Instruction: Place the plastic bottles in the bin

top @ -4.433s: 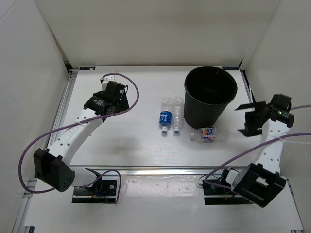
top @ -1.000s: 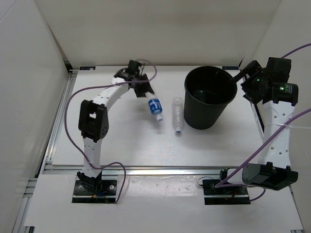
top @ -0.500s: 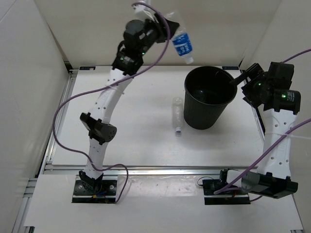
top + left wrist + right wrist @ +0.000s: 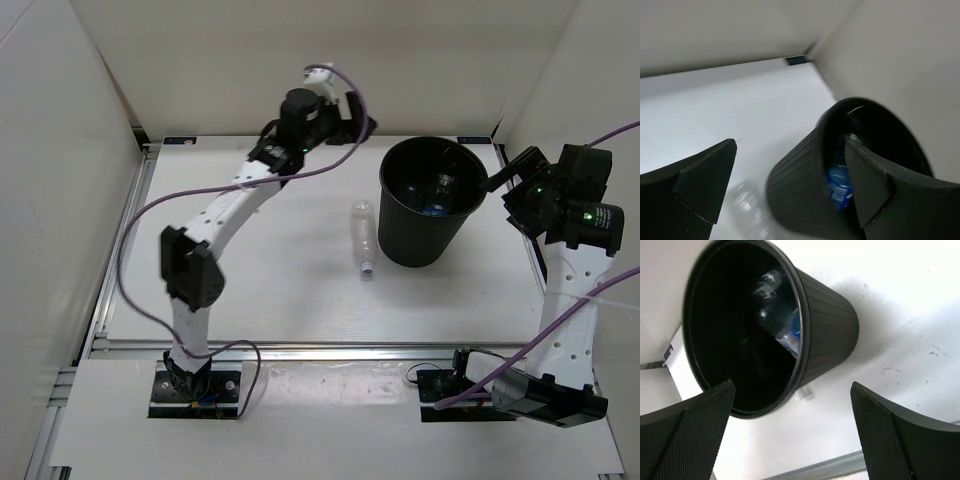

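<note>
The plain clear white-capped bottle (image 4: pixel 364 236) is still outside the bin, so my left gripper will next move down and back onto the body of that bottle and close.
The black bin (image 4: pixel 433 225) stands at the back right of the table. A clear bottle with a blue label (image 4: pixel 434 209) lies inside it, also in the left wrist view (image 4: pixel 839 182) and the right wrist view (image 4: pixel 790 337). A plain clear white-capped bottle (image 4: pixel 364 236) lies on the table just left of the bin; only its cap (image 4: pixel 805 392) shows in the right wrist view. My left gripper (image 4: pixel 362 120) is open and empty, raised left of the bin rim (image 4: pixel 860 102). My right gripper (image 4: pixel 505 170) is open and empty at the bin's right. No green bottle shows.
White walls close the table at the back and both sides. A metal rail (image 4: pixel 300 350) runs along the table's front edge. The purple cable (image 4: pixel 150 215) loops off the left arm.
The left arm lifted the blue-label bottle from the table, swung it over the bin and let go. The bottle now lies in the bin; the left gripper is higher than at first.
</note>
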`<state>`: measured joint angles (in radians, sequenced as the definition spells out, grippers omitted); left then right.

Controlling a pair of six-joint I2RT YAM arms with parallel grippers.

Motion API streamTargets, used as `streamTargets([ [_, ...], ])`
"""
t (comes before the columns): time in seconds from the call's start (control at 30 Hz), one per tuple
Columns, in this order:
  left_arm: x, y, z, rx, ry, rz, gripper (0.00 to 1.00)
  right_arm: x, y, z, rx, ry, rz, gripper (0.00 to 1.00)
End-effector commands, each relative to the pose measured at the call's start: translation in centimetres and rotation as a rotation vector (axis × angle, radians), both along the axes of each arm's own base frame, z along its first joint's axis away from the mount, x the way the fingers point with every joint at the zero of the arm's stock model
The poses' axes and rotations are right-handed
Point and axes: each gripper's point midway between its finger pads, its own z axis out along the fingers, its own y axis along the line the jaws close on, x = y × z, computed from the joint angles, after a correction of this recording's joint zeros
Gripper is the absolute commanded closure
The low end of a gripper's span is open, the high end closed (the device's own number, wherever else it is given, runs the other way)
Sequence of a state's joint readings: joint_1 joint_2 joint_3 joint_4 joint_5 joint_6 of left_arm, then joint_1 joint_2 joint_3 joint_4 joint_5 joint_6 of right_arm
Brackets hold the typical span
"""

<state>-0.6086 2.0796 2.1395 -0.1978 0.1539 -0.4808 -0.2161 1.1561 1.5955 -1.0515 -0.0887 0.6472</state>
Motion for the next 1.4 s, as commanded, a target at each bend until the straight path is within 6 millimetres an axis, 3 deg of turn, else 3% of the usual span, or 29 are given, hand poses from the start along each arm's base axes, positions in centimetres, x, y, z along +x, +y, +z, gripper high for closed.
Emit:
streamTargets([
  [0.0,-2.8,11.4,10.0,-0.034,-0.182,0.291,0.0,-0.8,-0.1,-0.3,-0.018,-0.006,0.007,0.0],
  [0.03,-2.4,13.3,8.4,0.0,-0.161,0.323,0.0,-1.0,-0.3,-0.6,-0.017,0.0,-0.002,0.0],
  [0.07,-3.2,13.7,4.8,0.032,-0.09,0.286,0.0,-1.0,-0.3,-0.6,-0.017,0.0,-0.002,0.0],
  [0.13,-3.1,14.8,0.4,0.009,0.042,0.251,0.0,-1.2,-0.2,-1.1,-0.014,0.012,-0.002,0.0],
  [0.17,-4.1,13.8,-3.4,0.011,0.141,0.154,0.0,-1.2,-0.2,-1.2,-0.014,0.012,-0.002,0.0],
  [0.23,-4.7,12.7,-7.3,0.01,0.251,0.079,0.0,-1.2,-0.2,-1.2,-0.014,0.012,-0.002,0.0],
  [0.3,-5.4,11.0,-13.4,0.038,0.395,-0.028,0.0,-1.1,-0.1,-1.0,-0.01,0.002,0.005,0.0],
  [0.33,-5.4,11.0,-13.4,0.038,0.396,-0.028,0.0,-1.1,-0.1,-1.0,-0.01,0.002,0.005,0.0],
  [0.37,-5.4,10.7,-15.9,0.055,0.447,-0.038,0.0,-1.0,-0.1,-0.6,-0.012,-0.007,0.005,0.0],
  [0.6,-5.8,8.9,-23.4,0.105,0.603,-0.061,0.0,-1.0,0.2,0.9,-0.017,-0.041,0.027,0.0],
  [0.77,-5.6,7.7,-24.8,0.089,0.652,-0.077,0.0,-1.3,0.2,0.9,-0.023,-0.032,0.034,0.0],
  [0.9,-6.0,5.3,-26.2,0.094,0.679,-0.132,0.0,-1.7,0.1,1.2,-0.043,-0.03,0.037,0.0],
  [1.1,-6.1,1.3,-26.2,0.048,0.717,-0.214,0.0,-2.0,-0.2,1.2,-0.058,-0.003,0.029,0.0],
  [1.23,-6.2,0.1,-28.0,0.038,0.767,-0.24,0.0,-1.9,-0.1,1.9,-0.062,-0.016,0.041,0.0],
  [1.27,-6.1,-0.1,-27.4,0.025,0.765,-0.251,0.0,-1.9,-0.1,1.9,-0.062,-0.016,0.041,0.0],
  [1.37,-6.5,-1.0,-28.3,0.021,0.791,-0.28,0.0,-1.8,-0.1,1.5,-0.057,0.003,0.042,0.0],
])
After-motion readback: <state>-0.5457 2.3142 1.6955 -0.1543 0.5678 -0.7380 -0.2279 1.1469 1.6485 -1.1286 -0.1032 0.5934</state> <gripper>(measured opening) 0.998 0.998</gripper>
